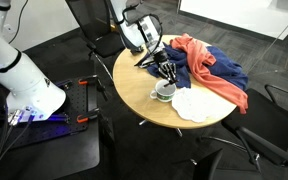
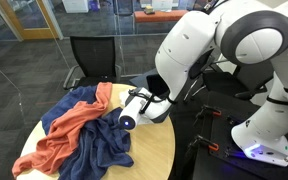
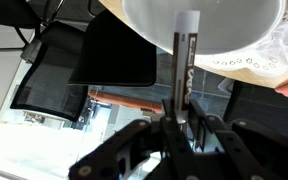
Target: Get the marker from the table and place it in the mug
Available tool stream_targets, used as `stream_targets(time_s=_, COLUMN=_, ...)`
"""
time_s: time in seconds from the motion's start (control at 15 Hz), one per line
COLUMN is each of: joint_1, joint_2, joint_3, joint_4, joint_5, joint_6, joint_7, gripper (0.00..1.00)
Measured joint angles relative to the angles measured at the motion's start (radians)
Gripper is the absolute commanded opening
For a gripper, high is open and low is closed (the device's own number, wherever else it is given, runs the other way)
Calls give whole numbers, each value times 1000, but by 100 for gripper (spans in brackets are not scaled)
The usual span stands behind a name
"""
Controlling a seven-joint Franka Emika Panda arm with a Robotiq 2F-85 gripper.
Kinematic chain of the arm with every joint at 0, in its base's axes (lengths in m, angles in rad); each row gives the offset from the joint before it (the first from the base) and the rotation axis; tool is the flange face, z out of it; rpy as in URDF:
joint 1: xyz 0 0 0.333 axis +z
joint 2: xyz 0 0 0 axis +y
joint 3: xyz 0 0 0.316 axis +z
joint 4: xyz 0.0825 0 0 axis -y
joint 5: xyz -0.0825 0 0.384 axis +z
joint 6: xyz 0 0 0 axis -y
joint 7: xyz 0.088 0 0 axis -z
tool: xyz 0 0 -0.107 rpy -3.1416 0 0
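The gripper should next move a little lower over the white mug's opening and then let go of the marker [image 3: 184, 60].
My gripper [image 1: 165, 72] hangs just above the white mug [image 1: 165, 92] on the round tan table [image 1: 139, 100]. In the wrist view the gripper [image 3: 181, 125] is shut on the marker [image 3: 184, 60], a thin dark stick with a lighter tip. The marker's tip points at the mug [image 3: 209, 25], which fills the top of that view. The marker can just be made out over the mug in exterior view 1, but is hidden behind the gripper in exterior view 2. In an exterior view the gripper [image 2: 134, 106] sits over the table's near side beside the cloths, and I cannot pick out the mug there for certain.
An orange cloth [image 1: 199, 52] and a blue cloth [image 1: 224, 75] lie heaped on the table behind the mug. A flat white lace doily [image 1: 194, 104] lies beside the mug. Black chairs [image 1: 94, 25] stand around the table. The robot base [image 1: 29, 85] stands nearby.
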Motion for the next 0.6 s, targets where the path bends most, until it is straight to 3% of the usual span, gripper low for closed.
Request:
stream_targets(time_s=0.2, joint_1=-5, joint_2=24, joint_3=7, joint_4=13, joint_5=1, joint_6=0, joint_7=0, gripper=5)
stream_targets(time_s=0.27, joint_1=-5, joint_2=31, joint_3=8, joint_4=17, joint_5=1, joint_6=0, joint_7=0, gripper=44)
stream_targets(time_s=0.33, joint_1=-5, joint_2=37, joint_3=9, joint_4=21, joint_5=1, joint_6=0, joint_7=0, gripper=45)
stream_targets(time_s=0.6, joint_1=-5, joint_2=45, joint_3=17, joint_4=26, joint_5=1, joint_6=0, joint_7=0, gripper=75)
